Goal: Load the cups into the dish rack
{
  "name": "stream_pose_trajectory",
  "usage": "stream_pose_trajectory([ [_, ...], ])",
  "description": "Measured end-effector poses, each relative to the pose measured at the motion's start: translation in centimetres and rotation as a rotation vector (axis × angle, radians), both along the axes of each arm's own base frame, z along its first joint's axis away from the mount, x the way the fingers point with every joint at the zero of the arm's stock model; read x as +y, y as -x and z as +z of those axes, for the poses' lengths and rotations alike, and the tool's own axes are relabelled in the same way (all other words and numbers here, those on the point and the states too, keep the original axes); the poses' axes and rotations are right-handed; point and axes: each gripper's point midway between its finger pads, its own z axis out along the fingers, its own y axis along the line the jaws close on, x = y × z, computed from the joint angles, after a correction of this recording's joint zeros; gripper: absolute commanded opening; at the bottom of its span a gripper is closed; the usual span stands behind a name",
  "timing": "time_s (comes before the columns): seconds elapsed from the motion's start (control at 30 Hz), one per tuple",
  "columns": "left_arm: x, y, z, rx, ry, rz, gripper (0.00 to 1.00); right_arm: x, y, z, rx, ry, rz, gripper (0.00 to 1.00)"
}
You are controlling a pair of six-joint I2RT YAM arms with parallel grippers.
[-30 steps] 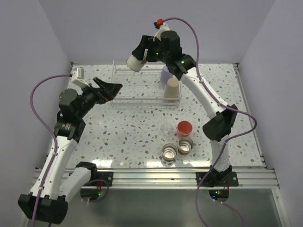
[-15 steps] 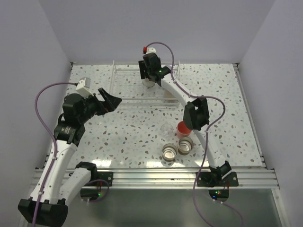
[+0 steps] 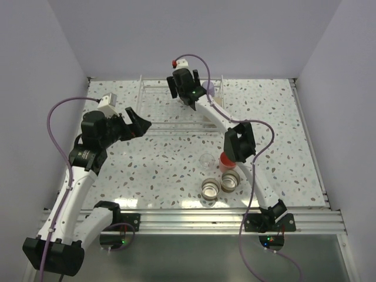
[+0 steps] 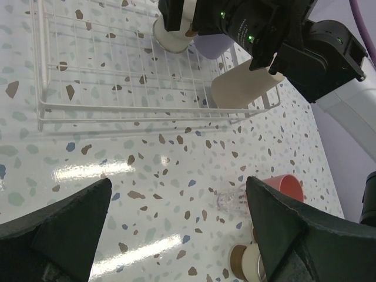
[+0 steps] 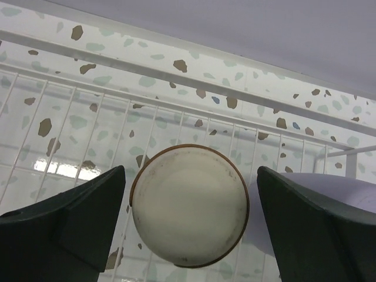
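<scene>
I will next swing my left gripper across and down to the clear cup, below and to its right in the top view, onto the rim the red-pink cup [image 3: 228, 158] leaves free.
The wire dish rack [image 3: 164, 124] stands at the back of the table. My right gripper [image 3: 184, 88] hangs over it, jaws open. Straight below, a tan-rimmed cup [image 5: 189, 205] stands upside down on the rack [image 5: 117, 59], with a small gap to each finger. A lavender cup [image 5: 335, 188] stands beside it. A beige cup [image 4: 247, 88] stands upside down in the rack's right end. On the table are a clear cup [image 3: 207, 160], a red-pink cup [image 3: 228, 158] and two silvery-rimmed cups [image 3: 210, 188]. My left gripper [image 3: 140, 120] is open and empty, left of the rack's front.
My right arm's elbow [image 3: 238, 144] hangs over the red-pink cup. The table's raised edges run along the left, right and back. A metal rail [image 3: 188, 220] with the arm bases lies at the near edge.
My right gripper came down from high above the rack, set the tan-rimmed cup upside down inside it, and opened. My left arm came down too, but less far.
</scene>
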Motion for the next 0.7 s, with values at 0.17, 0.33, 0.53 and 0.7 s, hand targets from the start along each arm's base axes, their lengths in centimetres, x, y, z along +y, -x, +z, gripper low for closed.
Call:
stream_pose_trajectory([
  [0.17,-0.1,-0.2,-0.3,0.009,-0.006,-0.003,1.0,0.3,-0.1,0.4,-0.018,0.011,0.015,0.98],
  [0.33,0.0,-0.3,-0.4,0.005,-0.025,-0.008,0.99,0.8,0.3,1.3,-0.011,-0.017,0.035,0.98],
  [0.53,-2.2,-1.1,-0.4,0.017,-0.085,-0.091,0.98,2.0,3.1,9.3,-0.044,-0.166,0.103,0.98],
  [0.7,-11.6,-0.7,-3.1,0.088,-0.215,-0.327,0.96,-0.7,10.5,21.6,-0.146,-0.299,0.162,0.98],
])
